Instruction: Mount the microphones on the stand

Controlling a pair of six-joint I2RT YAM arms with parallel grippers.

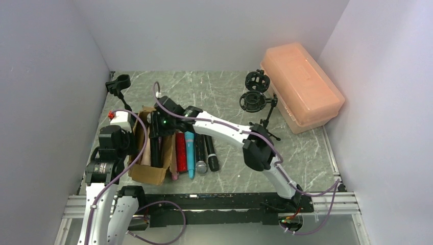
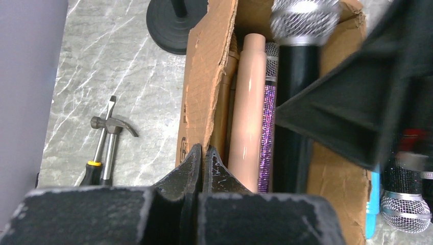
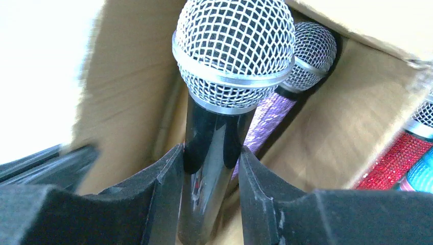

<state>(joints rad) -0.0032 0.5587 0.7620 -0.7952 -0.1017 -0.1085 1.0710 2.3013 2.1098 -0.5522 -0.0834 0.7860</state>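
The right gripper lifts the black microphone from the box next, then brings it down beside the last black one, where the table past the row is empty.
A black microphone (image 3: 212, 127) with a silver mesh head is held up over the cardboard box (image 1: 153, 171). My right gripper (image 3: 210, 150) is shut on its body; from above it is over the box (image 1: 155, 132). A purple glitter microphone (image 3: 265, 117) lies behind it, and a peach one (image 2: 248, 102) beside that. My left gripper (image 2: 204, 150) is shut on the box's torn left wall (image 2: 204, 87). Red glitter (image 1: 180, 150), blue (image 1: 190, 155) and two black microphones (image 1: 206, 153) lie on the table right of the box. A black stand (image 1: 120, 86) is at the back left; another with round mounts (image 1: 255, 94) is at the back middle.
A hammer (image 2: 110, 140) and a screwdriver (image 2: 94, 163) lie on the table left of the box. A round stand base (image 2: 171, 23) sits beyond the box. An orange plastic case (image 1: 301, 87) stands at the back right. A white item with a red cap (image 1: 120, 117) is by the left arm.
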